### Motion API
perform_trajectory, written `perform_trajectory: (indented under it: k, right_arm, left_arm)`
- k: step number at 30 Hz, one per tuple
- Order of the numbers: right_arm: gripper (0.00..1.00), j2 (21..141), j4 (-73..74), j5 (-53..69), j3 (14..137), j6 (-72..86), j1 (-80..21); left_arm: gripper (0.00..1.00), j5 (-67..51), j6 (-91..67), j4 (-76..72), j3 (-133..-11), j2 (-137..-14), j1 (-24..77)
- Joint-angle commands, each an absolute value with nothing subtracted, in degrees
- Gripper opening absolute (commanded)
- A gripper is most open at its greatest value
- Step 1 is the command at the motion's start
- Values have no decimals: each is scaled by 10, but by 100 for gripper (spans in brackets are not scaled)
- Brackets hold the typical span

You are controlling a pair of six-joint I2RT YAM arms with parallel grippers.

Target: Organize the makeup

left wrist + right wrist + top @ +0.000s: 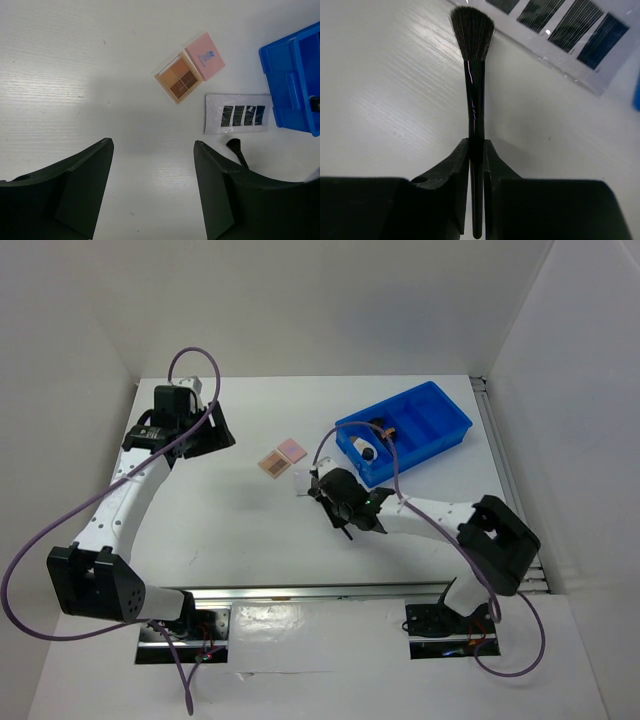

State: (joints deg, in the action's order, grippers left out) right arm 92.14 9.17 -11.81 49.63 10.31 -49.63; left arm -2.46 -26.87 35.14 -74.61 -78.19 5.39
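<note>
I should lift my right gripper outward first and then lower it, to bring the brush [473,75] over the blue bin's section with the orange-tipped item.
My right gripper [316,490] [476,146] is shut on the handle of a black brush [473,75], its bristles pointing away just above the table. The brush tip also shows in the left wrist view [233,145]. Just beyond it lies the grey strip palette [560,27] [237,114] with four dark pans. The pink square compact [292,449] [205,56] and the tan one [272,465] [179,78] lie joined at mid-table. My left gripper [214,426] [152,144] is open and empty, hovering left of them.
The blue divided bin [425,410] [292,75] stands at the back right, angled. A white tube-like item [366,451] and a small orange-tipped item [388,428] lie in its near compartments. White walls enclose the table.
</note>
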Motion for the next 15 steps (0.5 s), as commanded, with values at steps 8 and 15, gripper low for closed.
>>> perform_trajectory:
  k: [8,15]
  right_arm:
    - [1,778,188,-204,619,30,-424]
    - [1,867,149,-149,724,-13,-265]
  left_arm:
    - [79,-35,-253,337,-768,-767,53]
    - [79,-29,-253,337,-773,-773,53]
